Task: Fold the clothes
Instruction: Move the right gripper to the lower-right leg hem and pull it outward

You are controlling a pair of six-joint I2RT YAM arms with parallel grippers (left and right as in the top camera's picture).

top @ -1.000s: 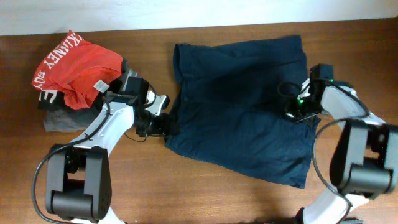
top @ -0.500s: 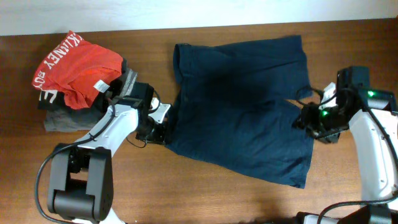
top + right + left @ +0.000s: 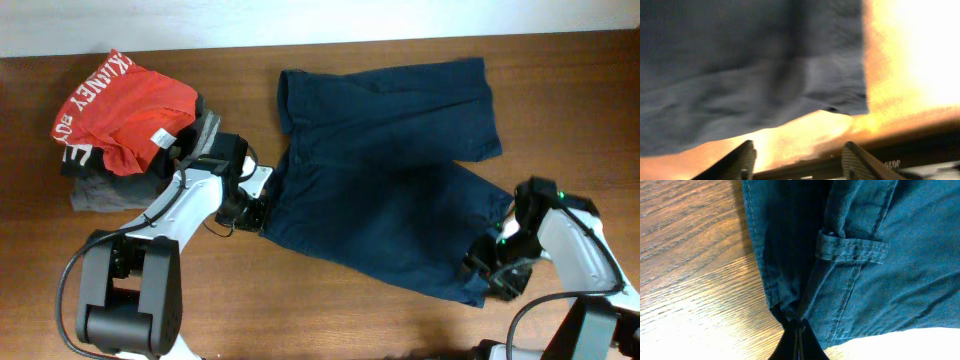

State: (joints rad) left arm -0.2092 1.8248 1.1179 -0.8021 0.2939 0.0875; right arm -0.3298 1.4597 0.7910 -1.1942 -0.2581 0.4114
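Observation:
The hem corner of the shorts' lower leg [image 3: 474,298] [image 3: 854,104] is the near corner and lies just ahead of my open fingers, so my right gripper will lower onto it next.
The clothes [image 3: 380,190], a dark navy pair of shorts, lie spread flat across the middle of the table. My left gripper [image 3: 256,207] is shut on the waistband's edge at the garment's left side. In the left wrist view the closed fingertips [image 3: 799,341] pinch the cloth [image 3: 865,255] just below a belt loop. My right gripper [image 3: 490,276] hovers at the lower right leg's hem. In the right wrist view it [image 3: 800,156] stands open over bare wood, the hem [image 3: 740,75] just ahead of it and nothing between the fingers [image 3: 744,159].
A red garment with white lettering [image 3: 120,110] lies on a grey folded garment [image 3: 100,192] at the far left, close to my left arm. The table's front edge runs near the right gripper.
The left gripper has closed on the waistband edge. The right gripper let go of the cloth, opened, and swung from the garment's upper right down to the lower right hem.

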